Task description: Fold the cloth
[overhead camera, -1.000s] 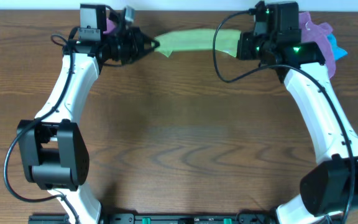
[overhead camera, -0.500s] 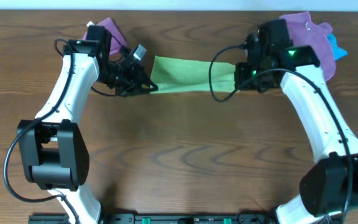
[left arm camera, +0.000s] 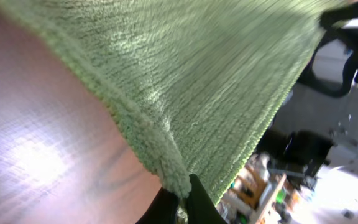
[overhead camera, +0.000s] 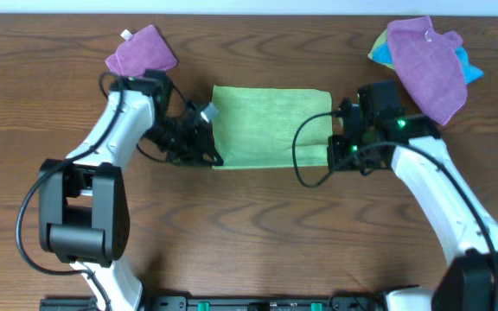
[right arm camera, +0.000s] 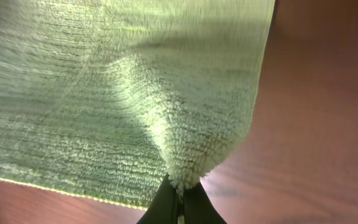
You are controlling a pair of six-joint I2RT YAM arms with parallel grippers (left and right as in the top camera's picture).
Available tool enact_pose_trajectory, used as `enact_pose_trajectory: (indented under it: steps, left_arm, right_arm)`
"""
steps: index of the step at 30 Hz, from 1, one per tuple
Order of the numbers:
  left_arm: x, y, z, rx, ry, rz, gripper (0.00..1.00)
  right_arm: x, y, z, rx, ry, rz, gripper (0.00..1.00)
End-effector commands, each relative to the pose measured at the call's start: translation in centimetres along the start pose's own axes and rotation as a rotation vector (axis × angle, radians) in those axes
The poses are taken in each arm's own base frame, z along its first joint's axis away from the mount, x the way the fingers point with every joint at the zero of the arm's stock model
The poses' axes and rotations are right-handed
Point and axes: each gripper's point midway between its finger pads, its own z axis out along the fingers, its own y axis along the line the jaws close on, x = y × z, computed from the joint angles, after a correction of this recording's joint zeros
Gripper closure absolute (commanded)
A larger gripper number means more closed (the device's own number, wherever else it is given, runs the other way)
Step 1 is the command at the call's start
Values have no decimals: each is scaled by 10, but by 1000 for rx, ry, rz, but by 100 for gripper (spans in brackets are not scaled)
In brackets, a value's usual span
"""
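My right gripper will next move outward and down to release the held corner over the cloth's far part [overhead camera: 308,107] [right arm camera: 219,15], which lies outward of it and below it.
The lime-green cloth [overhead camera: 271,125] is stretched between my two grippers over the far middle of the table, its far part lying on the wood. My left gripper [overhead camera: 214,158] is shut on the cloth's near left corner; in the left wrist view the cloth [left arm camera: 185,74] bunches into the black fingertips [left arm camera: 180,202]. My right gripper [overhead camera: 329,155] is shut on the near right corner; in the right wrist view the cloth [right arm camera: 104,93] pinches into the fingertips [right arm camera: 179,199].
A purple cloth [overhead camera: 141,50] lies at the far left behind my left arm. Another purple cloth [overhead camera: 426,60] lies over a blue cloth [overhead camera: 469,65] at the far right. The wooden table [overhead camera: 258,233] extends toward the near edge.
Both grippers have moved toward the near side with the cloth's corners. The cloth has gone from a narrow strip at the far edge to a broad rectangle.
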Motion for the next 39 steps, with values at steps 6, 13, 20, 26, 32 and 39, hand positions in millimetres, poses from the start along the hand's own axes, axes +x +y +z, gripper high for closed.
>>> enact_pose_trajectory:
  steps: [6,13,20,26,32,39]
  left_arm:
    - [47,13,39,-18,138,-16,94]
    - [72,21,52,-4,188,-58,94]
    - [51,3,40,6,50,-45,94]
    - [12,-2,23,-55,-142,-90,94]
    - [-19,7,14,-116,-276,-133,94]
    - [-45,25,2,-226,-399,-144,94]
  right_arm:
    - [60,-22,20,47,88,38,98]
    - [87,-25,19,48,94,47,98]
    - [66,-22,10,42,-31,25,99]
    - [21,-17,6,28,-212,12,99]
    - [-13,-21,9,47,-324,-7,99]
    - [-33,-24,32,43,-348,-12,99]
